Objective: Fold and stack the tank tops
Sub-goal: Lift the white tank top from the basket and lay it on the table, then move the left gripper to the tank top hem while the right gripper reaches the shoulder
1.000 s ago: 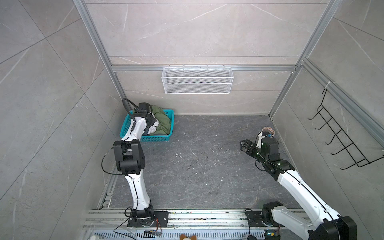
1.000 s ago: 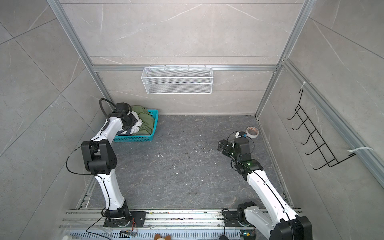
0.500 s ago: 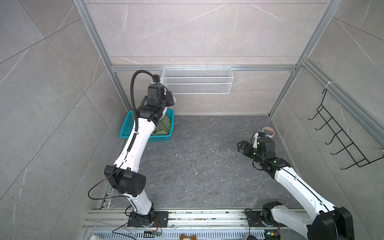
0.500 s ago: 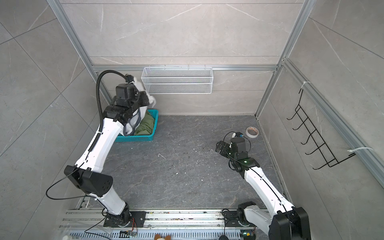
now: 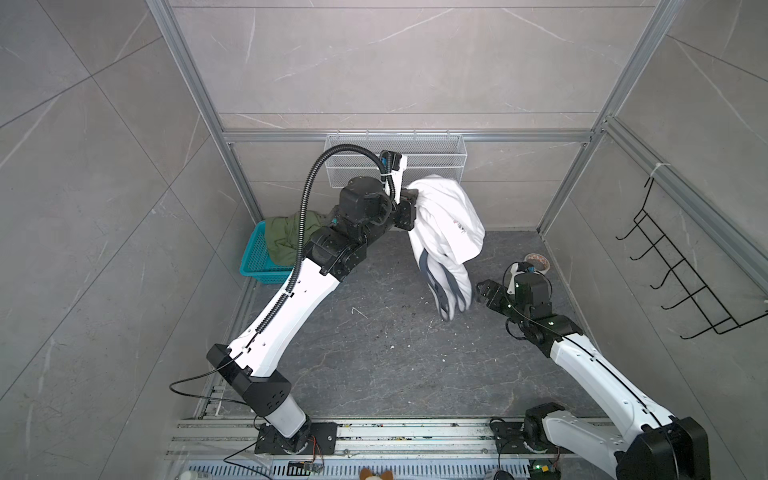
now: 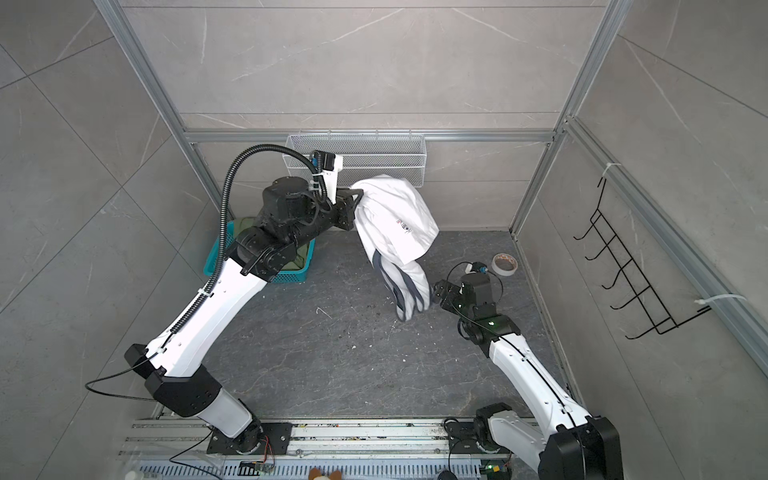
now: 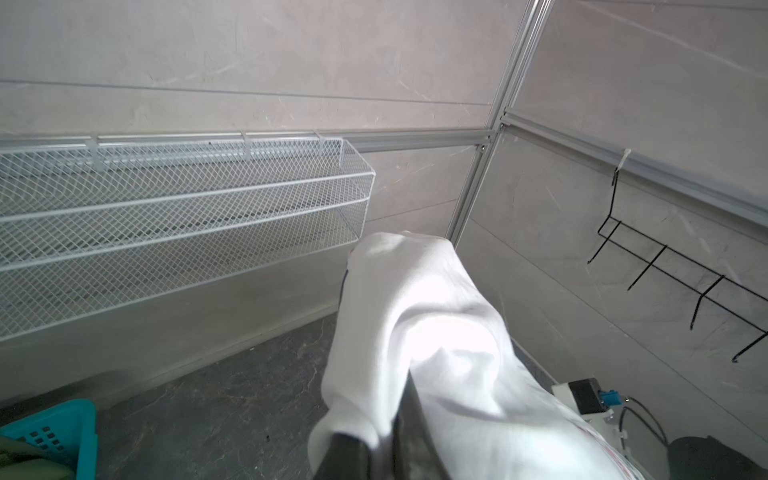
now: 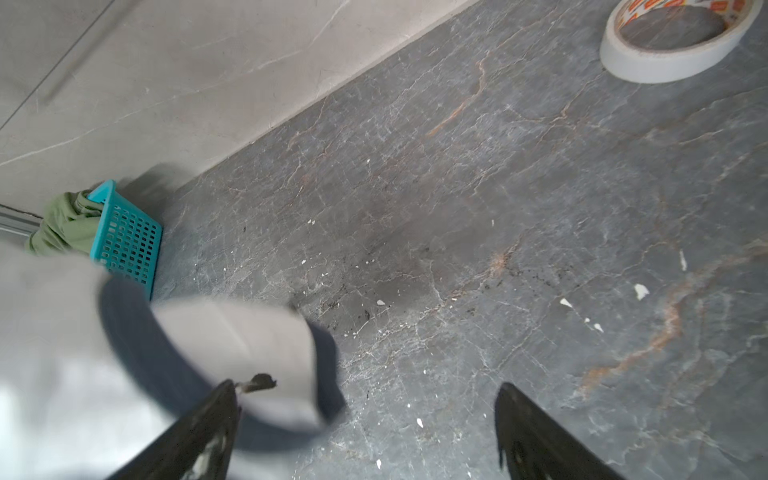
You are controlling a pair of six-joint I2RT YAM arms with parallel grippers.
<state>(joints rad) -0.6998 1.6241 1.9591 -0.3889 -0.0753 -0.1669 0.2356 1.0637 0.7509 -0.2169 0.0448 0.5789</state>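
The left gripper moves down and back next and releases the white tank top on the table's bare middle, which lies below that gripper, nearer my base.
My left gripper point(image 5: 409, 204) point(image 6: 354, 204) point(image 7: 386, 436) is shut on the white tank top point(image 5: 451, 222) point(image 6: 395, 222) point(image 7: 436, 332) and holds it up over the back middle of the table. The shirt's dark-trimmed lower end point(image 8: 232, 357) hangs down beside my right gripper point(image 5: 484, 291) point(image 6: 439, 291) point(image 8: 365, 390). That gripper is open and low over the table, and the blurred cloth overlaps one finger. The olive green tank top point(image 5: 282, 239) point(image 6: 301, 254) point(image 8: 62, 228) lies crumpled in the teal basket point(image 5: 259, 266) point(image 6: 291, 276) point(image 8: 124, 241) at the back left.
A roll of tape point(image 5: 538, 262) point(image 6: 504, 264) point(image 8: 673, 41) lies at the back right, just behind the right arm. A white wire basket point(image 5: 432, 162) point(image 6: 374, 158) point(image 7: 166, 208) hangs on the back wall. A black hook rack point(image 5: 673, 266) point(image 6: 623, 266) hangs on the right wall.
The left arm rose from the teal basket with the white tank top and swung it right, over the table. The right gripper shifted slightly left, still open.
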